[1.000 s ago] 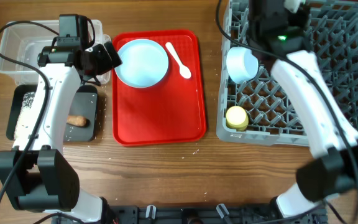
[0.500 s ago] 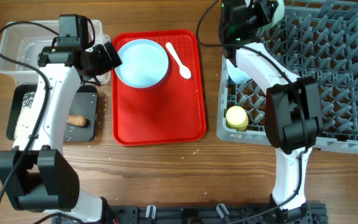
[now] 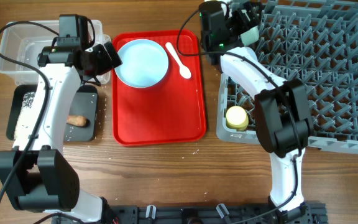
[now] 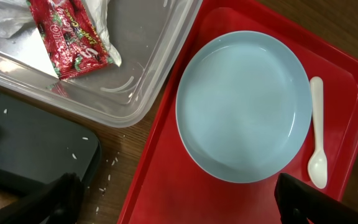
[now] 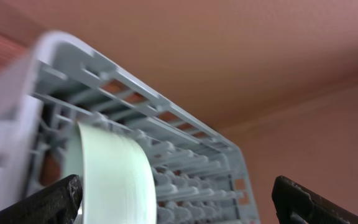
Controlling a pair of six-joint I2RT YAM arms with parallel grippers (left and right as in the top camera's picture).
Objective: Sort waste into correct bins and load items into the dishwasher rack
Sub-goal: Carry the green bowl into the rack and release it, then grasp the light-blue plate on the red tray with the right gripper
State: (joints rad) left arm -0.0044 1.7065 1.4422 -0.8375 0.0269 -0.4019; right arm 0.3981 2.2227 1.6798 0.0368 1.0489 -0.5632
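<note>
I should lift my right gripper off the rack (image 3: 328, 74) next, then tip it downward onto the pale blue plate's rim on the spoon side, since the mint bowl stands in the rack.
A pale blue plate (image 3: 142, 61) (image 4: 243, 115) and a white spoon (image 3: 179, 60) (image 4: 316, 140) lie on the red tray. My left gripper (image 3: 106, 57) (image 4: 182, 205) hangs open over the tray's left edge, beside the plate, holding nothing. The clear bin (image 3: 17, 50) holds a red-and-white wrapper (image 4: 67, 31). Rice (image 3: 25, 112) and a brown sausage piece (image 3: 78, 120) lie in the black bin (image 3: 87, 132). My right gripper (image 3: 248, 23) (image 5: 179, 199) is open at the grey rack's (image 3: 328, 74) far left corner. A mint bowl (image 5: 114, 180) stands on edge between its fingers, close to the left one. A yellow cup (image 3: 236, 117) sits in the rack.
The red tray (image 3: 160, 118) lies between the bins and the rack. Loose rice grains dot the wooden table (image 4: 114, 168) between the black bin and the tray. My right arm (image 3: 278, 112) stretches over the rack's left side.
My right arm has swung left across the rack to its far left corner, and its jaws now stand wide apart. The left arm has not moved.
</note>
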